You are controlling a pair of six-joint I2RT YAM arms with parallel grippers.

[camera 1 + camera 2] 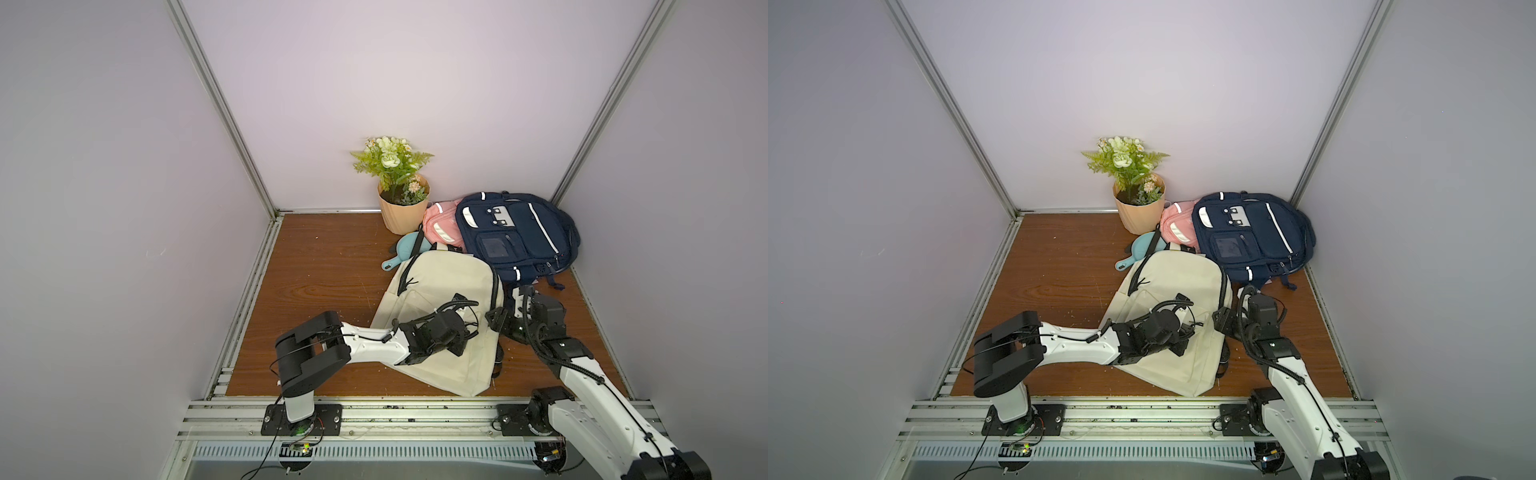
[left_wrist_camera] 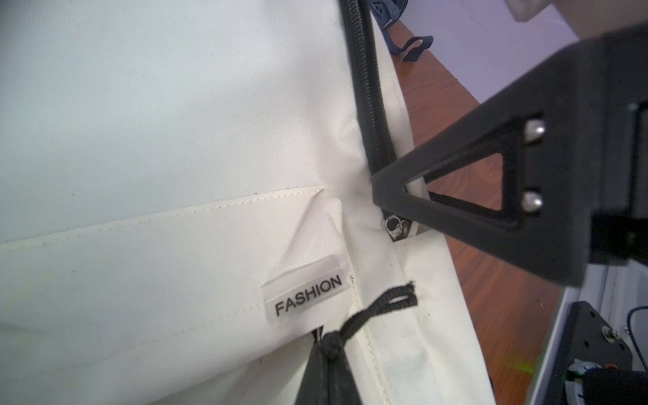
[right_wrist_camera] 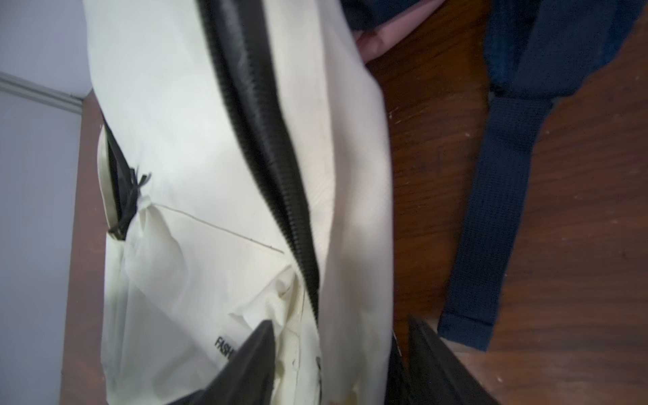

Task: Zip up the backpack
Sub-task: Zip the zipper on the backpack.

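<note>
I should pull the cord in my left gripper along the flap next and let it go at the pocket's end by the loose cords, across the bag from the gripper.
A cream backpack (image 1: pixel 440 291) (image 1: pixel 1175 286) lies flat on the wooden table in both top views. Its black main zipper (image 2: pixel 368 87) (image 3: pixel 266 140) runs down the bag's right side to a metal slider (image 2: pixel 396 228). My left gripper (image 2: pixel 328 354) (image 1: pixel 457 351) is shut on the knot of a black pull cord (image 2: pixel 382 303) beside the FASHION label (image 2: pixel 306 298). My right gripper (image 3: pixel 336 364) (image 1: pixel 496 318) is open and straddles the bag's cream edge; one of its fingers (image 2: pixel 456 196) hangs just over the slider. A dark gap with loose cords (image 3: pixel 122 196) shows on the bag's left side.
A navy backpack (image 1: pixel 515 232) and a pink bag (image 1: pixel 442 226) lie at the back right, touching the cream one. A navy strap (image 3: pixel 491 228) trails onto the table near my right gripper. A potted plant (image 1: pixel 401 195) and a light blue item (image 1: pixel 405 249) stand behind.
</note>
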